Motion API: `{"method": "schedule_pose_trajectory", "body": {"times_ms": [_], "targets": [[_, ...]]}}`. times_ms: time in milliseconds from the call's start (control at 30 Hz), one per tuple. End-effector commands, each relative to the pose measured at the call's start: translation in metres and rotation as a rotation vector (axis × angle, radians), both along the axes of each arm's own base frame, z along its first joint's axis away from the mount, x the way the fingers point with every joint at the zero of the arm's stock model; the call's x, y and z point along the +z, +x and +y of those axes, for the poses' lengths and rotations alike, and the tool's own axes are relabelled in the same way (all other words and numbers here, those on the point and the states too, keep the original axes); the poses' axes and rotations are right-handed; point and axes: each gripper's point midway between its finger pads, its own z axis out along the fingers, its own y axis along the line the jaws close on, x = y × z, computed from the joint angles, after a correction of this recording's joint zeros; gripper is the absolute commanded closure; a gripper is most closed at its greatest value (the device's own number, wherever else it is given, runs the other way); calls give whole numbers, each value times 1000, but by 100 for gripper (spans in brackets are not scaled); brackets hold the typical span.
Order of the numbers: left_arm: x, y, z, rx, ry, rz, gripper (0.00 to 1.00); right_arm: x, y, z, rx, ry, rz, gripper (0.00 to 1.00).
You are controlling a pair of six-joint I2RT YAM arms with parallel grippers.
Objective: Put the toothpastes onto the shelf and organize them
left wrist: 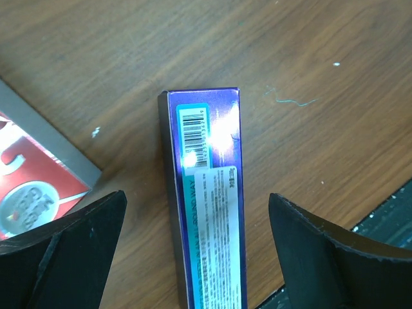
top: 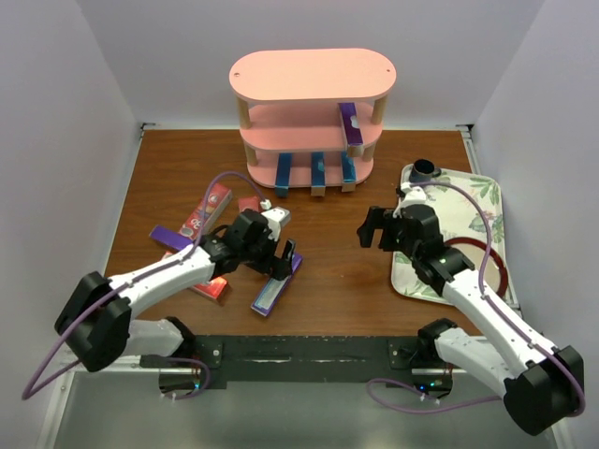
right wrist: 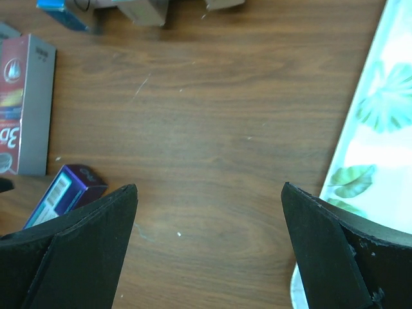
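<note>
Next, the left gripper moves down around the barcode end of the purple toothpaste and closes, since the carton already runs between the spread fingers.
The pink shelf stands at the back of the table. A purple toothpaste lies on its middle tier and three blue ones on the bottom tier. My left gripper is open, low over a purple toothpaste lying flat on the table. In the left wrist view this carton runs between the spread fingers without touching them. Red toothpastes and another purple one lie at the left. My right gripper is open over bare wood.
A floral tray lies at the right, with a dark cup at its far end and a red ring on it. Its edge shows beside my right fingers. A red carton and a purple carton's end lie to their left.
</note>
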Motion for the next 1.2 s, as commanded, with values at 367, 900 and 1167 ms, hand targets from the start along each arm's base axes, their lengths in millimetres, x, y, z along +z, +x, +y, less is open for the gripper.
{"method": "schedule_pose_trajectory", "body": {"times_ms": [367,900,1167], "targets": [[-29,19,-30,66,169,-22,17,-18,-14,24,70,149,41,2],[-49,18,-35,102,330,-59,49,-26,-22,29,94,185,58,3],[12,25,-56,129,82,-146,56,-29,-31,45,142,289,61,5]]}}
